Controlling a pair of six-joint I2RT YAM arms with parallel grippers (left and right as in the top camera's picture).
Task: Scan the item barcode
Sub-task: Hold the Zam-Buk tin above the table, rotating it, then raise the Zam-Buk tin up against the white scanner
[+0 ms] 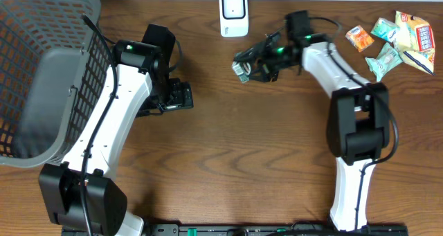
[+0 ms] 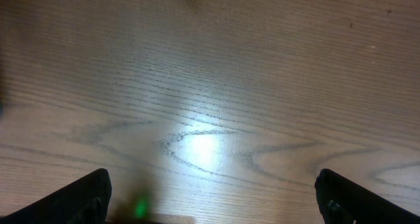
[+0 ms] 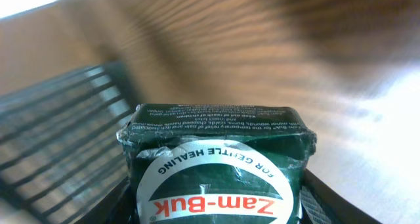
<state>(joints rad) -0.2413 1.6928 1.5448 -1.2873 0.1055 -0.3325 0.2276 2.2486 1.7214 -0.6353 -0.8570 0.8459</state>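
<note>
Next, my right gripper should turn the Zam-Buk box away from the basket, then go outward over the white barcode scanner (image 1: 234, 14).
The item is a dark green Zam-Buk box (image 3: 216, 152) with a white oval label. It sits upside down between the jaws of my right gripper (image 3: 220, 207), which is shut on it. In the overhead view the box (image 1: 241, 70) hangs in the right gripper (image 1: 255, 64) just below and to the right of the white barcode scanner (image 1: 234, 13) at the table's back edge. No barcode shows on the faces I see. My left gripper (image 1: 178, 97) hovers over bare wood at the left, and its fingers (image 2: 85, 198) stand wide apart with nothing between them.
A grey mesh basket (image 1: 41, 70) fills the far left, and its slats (image 3: 59, 132) show in the right wrist view. Several snack packets (image 1: 394, 39) lie at the back right corner. The left arm (image 1: 118, 118) runs along the basket's side.
</note>
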